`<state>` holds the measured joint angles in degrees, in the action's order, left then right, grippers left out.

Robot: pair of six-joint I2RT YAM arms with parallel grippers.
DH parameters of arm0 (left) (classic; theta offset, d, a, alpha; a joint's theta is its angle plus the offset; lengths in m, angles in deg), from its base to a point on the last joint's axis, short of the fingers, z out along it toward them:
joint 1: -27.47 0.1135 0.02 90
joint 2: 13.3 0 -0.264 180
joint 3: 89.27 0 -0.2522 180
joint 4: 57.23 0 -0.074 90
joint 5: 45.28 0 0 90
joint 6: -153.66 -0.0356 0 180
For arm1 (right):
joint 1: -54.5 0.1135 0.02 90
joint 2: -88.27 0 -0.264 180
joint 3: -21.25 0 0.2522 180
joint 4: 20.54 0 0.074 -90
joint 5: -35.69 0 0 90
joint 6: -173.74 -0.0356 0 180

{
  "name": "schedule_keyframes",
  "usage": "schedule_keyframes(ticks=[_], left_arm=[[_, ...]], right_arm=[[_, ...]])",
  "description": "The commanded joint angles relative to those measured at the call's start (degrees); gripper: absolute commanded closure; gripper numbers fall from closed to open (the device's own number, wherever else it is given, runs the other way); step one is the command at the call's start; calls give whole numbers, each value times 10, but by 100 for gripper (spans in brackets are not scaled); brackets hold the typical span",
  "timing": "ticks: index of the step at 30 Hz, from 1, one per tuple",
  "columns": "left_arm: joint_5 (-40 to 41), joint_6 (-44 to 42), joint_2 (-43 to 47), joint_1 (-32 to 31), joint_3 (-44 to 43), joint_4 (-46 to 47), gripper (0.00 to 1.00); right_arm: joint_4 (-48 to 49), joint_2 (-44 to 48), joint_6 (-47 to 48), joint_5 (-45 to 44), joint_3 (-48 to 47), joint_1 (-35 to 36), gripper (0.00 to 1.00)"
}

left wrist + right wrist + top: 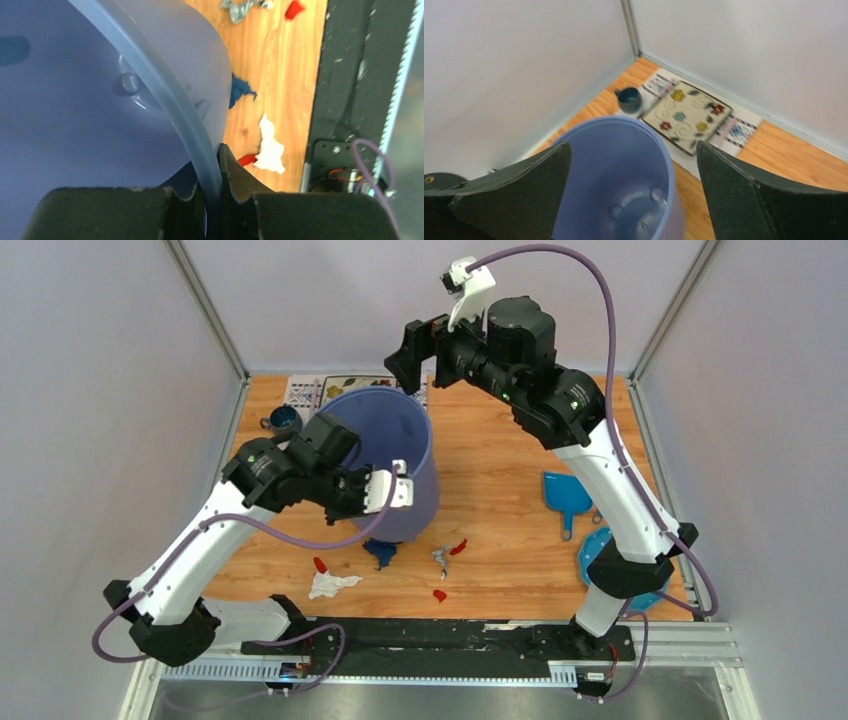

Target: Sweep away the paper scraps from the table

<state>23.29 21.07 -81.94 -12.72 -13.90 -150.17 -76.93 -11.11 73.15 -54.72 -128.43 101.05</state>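
The left gripper already holds the near side of the bucket's rim, so the right gripper will tilt down next and lower onto the bucket's rim on the dustpan side.
The paper scraps lie on the table (pixel 500 455) near its front: a white one (pixel 331 584) with a red bit (pixel 320 565), a dark blue one (pixel 381 553), a silver-grey one (pixel 440 558) and red ones (pixel 458 547) (pixel 439 594). My left gripper (pixel 400 485) (pixel 215 165) is shut on the rim of a lavender-blue bucket (pixel 400 430) (pixel 75 100). The white scrap (pixel 270 147) and dark blue scrap (pixel 241 89) show beside the bucket wall. My right gripper (pixel 410 355) (pixel 633 145) hangs open, high over the bucket (pixel 624 170), holding nothing.
A blue dustpan (pixel 567 495) lies right of centre. A blue plate (pixel 597 558) sits under the right arm. At the back left are a dark cup (pixel 282 421) (pixel 629 98) and a patterned tile (pixel 686 116) on a placemat (pixel 308 390).
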Motion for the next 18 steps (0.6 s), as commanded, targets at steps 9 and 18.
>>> schedule_keyframes(ticks=[9, 18], left_arm=[[257, -51, -90, -187, -95, 39, 100], [280, -53, -97, -190, -99, 38, 100]], right_arm=[[-276, -30, 141, -17, -10, -42, 1], [-268, -66, 179, -5, 32, -62, 22]])
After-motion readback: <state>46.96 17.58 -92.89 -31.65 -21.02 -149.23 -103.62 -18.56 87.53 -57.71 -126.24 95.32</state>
